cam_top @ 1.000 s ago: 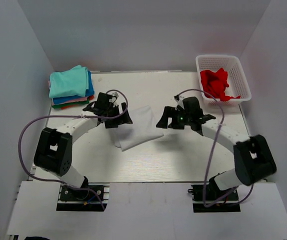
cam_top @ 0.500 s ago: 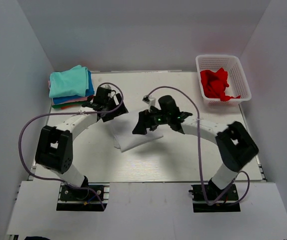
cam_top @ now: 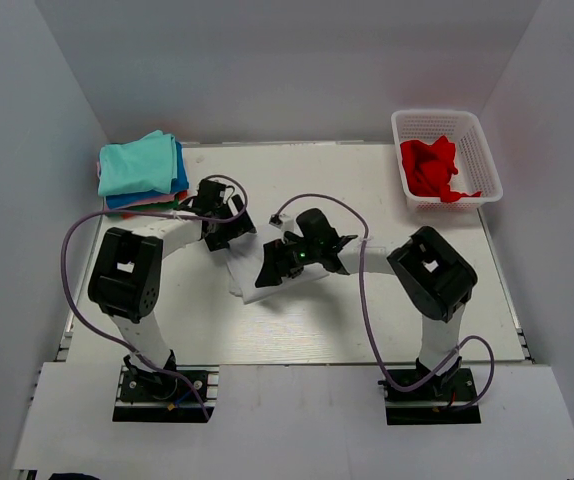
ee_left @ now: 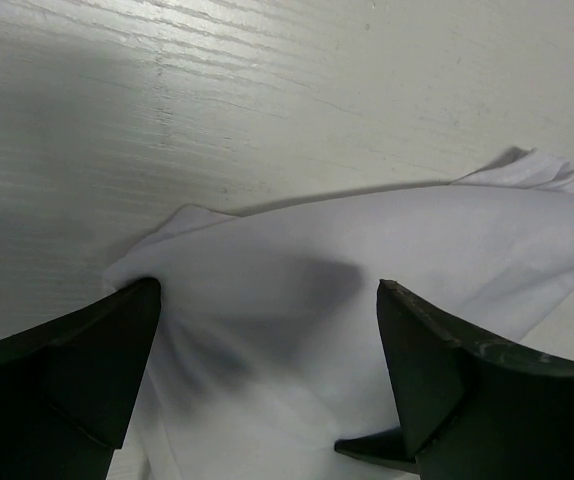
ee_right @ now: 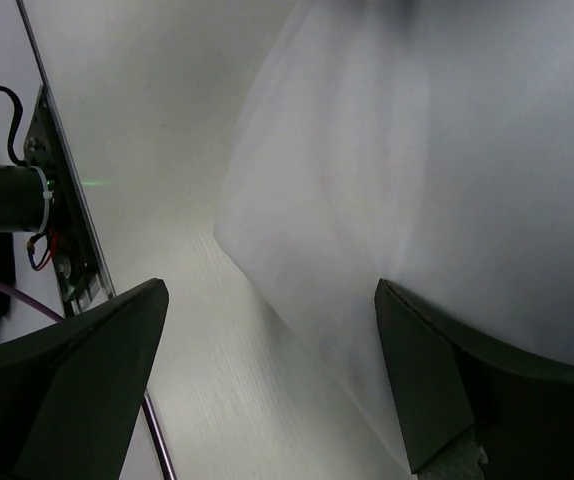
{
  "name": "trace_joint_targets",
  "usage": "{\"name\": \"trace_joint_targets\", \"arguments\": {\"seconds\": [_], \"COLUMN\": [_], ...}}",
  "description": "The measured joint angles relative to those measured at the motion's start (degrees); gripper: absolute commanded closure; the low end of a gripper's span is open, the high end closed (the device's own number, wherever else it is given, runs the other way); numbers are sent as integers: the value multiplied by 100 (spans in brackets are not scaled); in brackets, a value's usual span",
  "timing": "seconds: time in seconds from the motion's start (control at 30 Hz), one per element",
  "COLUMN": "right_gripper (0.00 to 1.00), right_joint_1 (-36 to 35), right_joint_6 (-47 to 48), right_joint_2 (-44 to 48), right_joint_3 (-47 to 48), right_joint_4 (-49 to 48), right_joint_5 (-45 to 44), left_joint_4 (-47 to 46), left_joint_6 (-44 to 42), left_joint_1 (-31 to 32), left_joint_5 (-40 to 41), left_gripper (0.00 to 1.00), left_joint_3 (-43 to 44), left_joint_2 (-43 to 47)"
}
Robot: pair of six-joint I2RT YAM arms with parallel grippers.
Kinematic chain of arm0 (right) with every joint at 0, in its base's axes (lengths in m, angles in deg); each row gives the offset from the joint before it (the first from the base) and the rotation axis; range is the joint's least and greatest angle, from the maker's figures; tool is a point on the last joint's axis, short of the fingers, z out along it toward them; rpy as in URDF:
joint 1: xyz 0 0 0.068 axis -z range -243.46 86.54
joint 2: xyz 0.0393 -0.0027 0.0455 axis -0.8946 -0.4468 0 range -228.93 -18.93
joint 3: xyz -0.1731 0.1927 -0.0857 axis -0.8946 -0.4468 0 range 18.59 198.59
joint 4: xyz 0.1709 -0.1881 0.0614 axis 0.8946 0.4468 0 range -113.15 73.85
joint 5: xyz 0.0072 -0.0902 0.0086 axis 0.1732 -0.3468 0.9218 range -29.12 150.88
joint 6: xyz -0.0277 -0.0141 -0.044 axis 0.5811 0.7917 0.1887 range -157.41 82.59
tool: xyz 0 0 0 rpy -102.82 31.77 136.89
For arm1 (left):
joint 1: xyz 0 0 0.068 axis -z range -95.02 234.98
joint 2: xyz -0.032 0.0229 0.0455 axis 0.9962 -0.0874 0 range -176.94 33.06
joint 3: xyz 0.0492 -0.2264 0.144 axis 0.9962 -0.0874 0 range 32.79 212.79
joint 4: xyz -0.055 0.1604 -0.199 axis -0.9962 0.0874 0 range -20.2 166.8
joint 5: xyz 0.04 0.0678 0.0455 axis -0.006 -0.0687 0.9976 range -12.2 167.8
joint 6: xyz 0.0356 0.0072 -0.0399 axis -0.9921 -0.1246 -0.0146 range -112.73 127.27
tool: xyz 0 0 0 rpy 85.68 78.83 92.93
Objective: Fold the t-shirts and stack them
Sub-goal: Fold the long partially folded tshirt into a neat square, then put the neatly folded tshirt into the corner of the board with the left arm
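Note:
My left gripper lifts back from the t-shirt's far corner next. Then it comes down to the white t-shirt's side edge, where table borders cloth.
A folded white t-shirt [cam_top: 257,286] lies on the table left of centre, partly hidden under both grippers. My left gripper [cam_top: 232,235] is open over the shirt's far left corner; in the left wrist view [ee_left: 267,290] its fingers straddle the wrinkled white cloth [ee_left: 367,250]. My right gripper [cam_top: 272,270] is open over the shirt's near side; in the right wrist view [ee_right: 270,288] one finger is above the cloth [ee_right: 417,150] and the other above bare table. A stack of folded shirts, teal on top [cam_top: 139,165], sits at the far left. A red t-shirt [cam_top: 429,165] lies crumpled in the basket.
A white lattice basket [cam_top: 482,150] stands at the far right corner of the table [cam_top: 317,320]. Purple cables loop from both arms above the table. White walls close in the back and both sides.
My right arm has swung left across the table and its gripper now sits over the white shirt. My left gripper has drawn back a little toward the shirt's far left corner.

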Motion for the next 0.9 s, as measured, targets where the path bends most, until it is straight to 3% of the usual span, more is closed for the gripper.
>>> {"name": "trace_joint_targets", "arguments": {"seconds": [0.17, 0.4, 0.53, 0.77, 0.9], "right_gripper": [10, 10, 10, 10, 10], "right_joint_1": [20, 461, 881, 1263, 1338], "right_joint_6": [107, -192, -468, -1128, -1368], "right_joint_2": [479, 1032, 586, -964, -1132], "right_joint_3": [-4, 328, 704, 1019, 1088], "right_joint_4": [363, 79, -227, -625, -955], "right_joint_5": [-269, -1005, -992, -647, -426], "left_joint_4": [190, 286, 352, 468, 643], "left_joint_6": [-356, -647, -621, -450, -354], "left_joint_1": [42, 31, 24, 2, 37], "left_joint_5": [-35, 195, 369, 315, 203], "left_gripper": [0, 0, 0, 0, 0], "left_joint_3": [243, 723, 623, -778, -1305], "left_joint_2": [-4, 365, 811, 1327, 1329]}}
